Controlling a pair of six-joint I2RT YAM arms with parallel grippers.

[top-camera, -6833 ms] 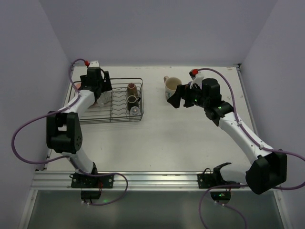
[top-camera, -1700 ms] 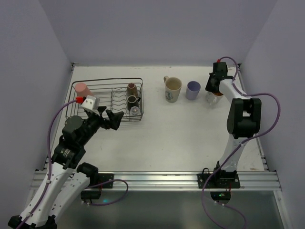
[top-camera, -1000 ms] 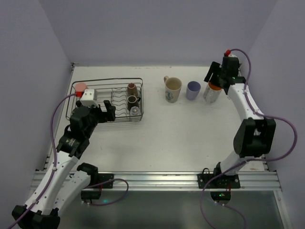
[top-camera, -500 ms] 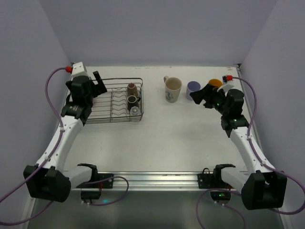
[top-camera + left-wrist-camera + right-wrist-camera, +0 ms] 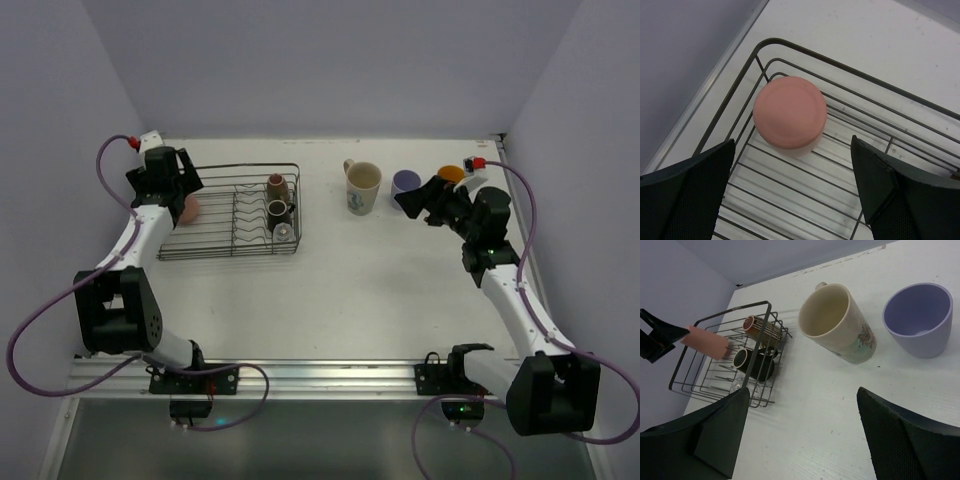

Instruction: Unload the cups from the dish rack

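Note:
I will next lower my left gripper and ease it outward to close around the salmon-pink tumbler's upturned base (image 5: 189,208) (image 5: 789,112), as the tumbler is below and slightly outward of my fingers.
The dark wire dish rack (image 5: 232,255) stands at the far left. In it are the salmon-pink tumbler (image 5: 189,208) at its left end, and the brown cup (image 5: 276,184), black mug (image 5: 279,210) and clear glass (image 5: 284,232) at its right end. My left gripper (image 5: 176,190) is open above the tumbler (image 5: 790,116), which stands mouth down between my fingers (image 5: 687,192). The cream mug (image 5: 362,186), lavender tumbler (image 5: 405,183) and orange-inside mug (image 5: 451,174) stand on the table. My right gripper (image 5: 418,200) is open and empty, just in front of the lavender tumbler (image 5: 920,320).
The right wrist view shows the cream mug (image 5: 837,325), the rack (image 5: 759,352) with the brown cup (image 5: 762,327), black mug (image 5: 752,364) and tumbler (image 5: 707,342). Side walls stand close to the rack and to the orange-inside mug.
My left gripper has shifted a little back and left over the rack's left end, so the salmon-pink tumbler now shows beneath it. The right arm has also moved.

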